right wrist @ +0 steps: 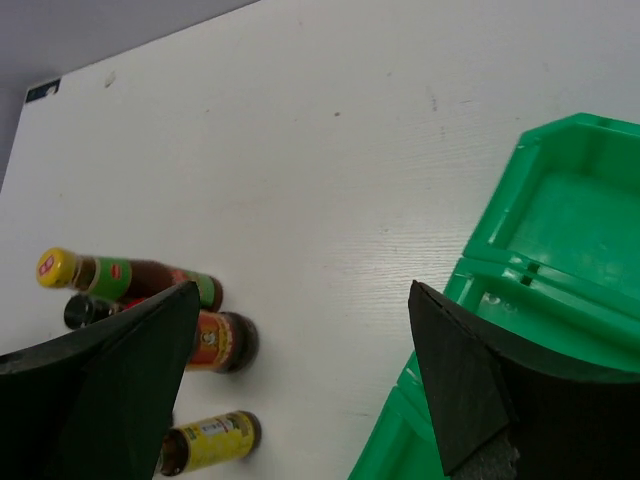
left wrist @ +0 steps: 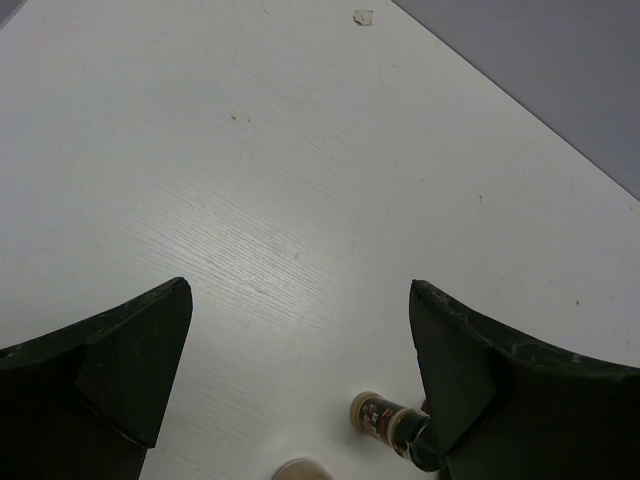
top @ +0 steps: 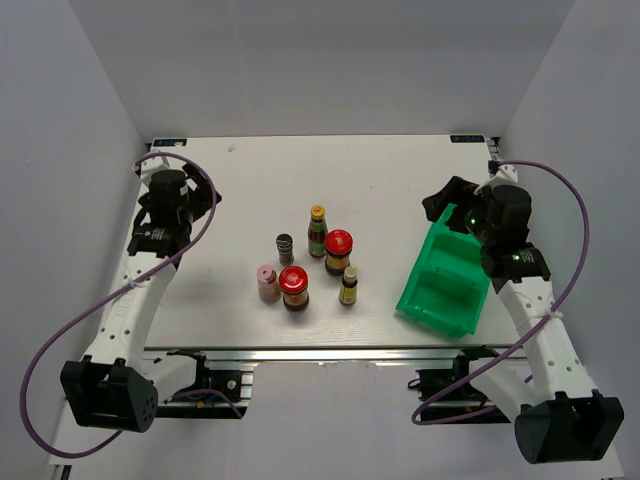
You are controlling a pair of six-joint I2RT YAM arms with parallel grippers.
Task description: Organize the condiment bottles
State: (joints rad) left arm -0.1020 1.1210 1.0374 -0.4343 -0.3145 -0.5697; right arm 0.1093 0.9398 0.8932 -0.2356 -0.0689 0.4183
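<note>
I should move my right gripper to the left in the top view next, with its open fingers around the yellow-capped green bottle's neck point(top: 317, 223) point(right wrist: 86, 273), because that bottle is the farthest out in the group.
Six condiment bottles stand clustered mid-table: a yellow-capped green bottle point(top: 317, 232), a red-lidded jar point(top: 338, 250), a grey ribbed shaker point(top: 286, 248), a pink-capped jar point(top: 267, 283), a second red-lidded jar point(top: 294, 288) and a tan-capped brown bottle point(top: 349, 286). My left gripper point(top: 200, 195) is open and empty at the far left, well away from them. My right gripper point(top: 445, 200) is open and empty above the far end of the green bin. The right wrist view shows the yellow-capped bottle point(right wrist: 130, 278), a red-lidded jar point(right wrist: 215, 340) and the brown bottle point(right wrist: 210, 440) beside my open right gripper point(right wrist: 300, 290).
A green plastic bin point(top: 445, 275) with two compartments lies at the right, also in the right wrist view point(right wrist: 560, 260). The left wrist view shows bare white table between the open fingers of my left gripper point(left wrist: 300, 290) and a small pale-capped bottle point(left wrist: 385, 420) at the bottom edge.
</note>
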